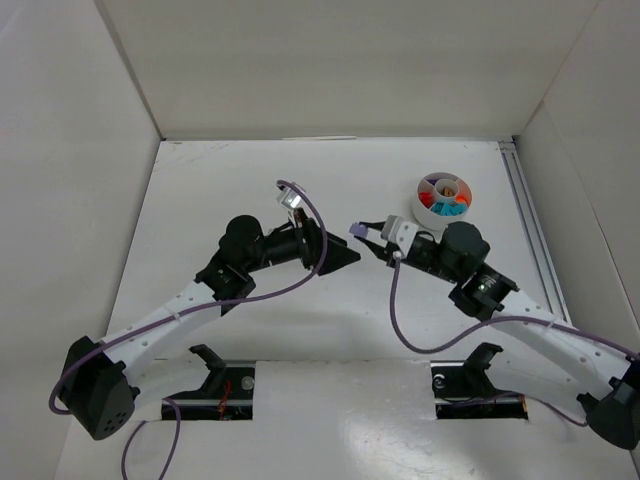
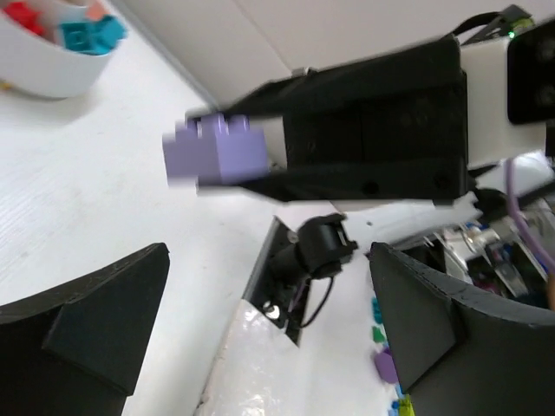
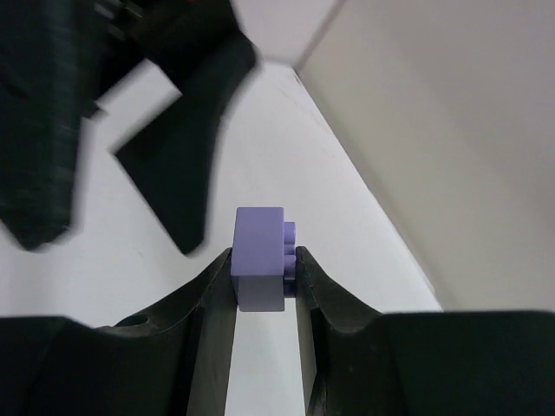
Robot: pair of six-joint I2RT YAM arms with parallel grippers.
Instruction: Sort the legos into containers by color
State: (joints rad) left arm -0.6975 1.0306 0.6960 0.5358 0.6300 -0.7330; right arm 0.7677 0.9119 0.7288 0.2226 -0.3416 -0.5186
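The right gripper swings outward over the dish next, turns the fingers down and lowers the purple lego onto its far section.
My right gripper is shut on a purple lego and holds it above the table's middle. In the right wrist view the lego sits pinched between the fingertips, studs facing right. The left wrist view shows the same lego in the right gripper's black fingers. My left gripper is open and empty, just left of the lego; its fingers stand wide apart. The round white dish at the back right holds red, orange and teal legos; it also shows in the left wrist view.
White walls enclose the table on the left, back and right. A metal rail runs along the right edge. Two black arm mounts sit at the near edge. A few small coloured pieces lie low in the left wrist view.
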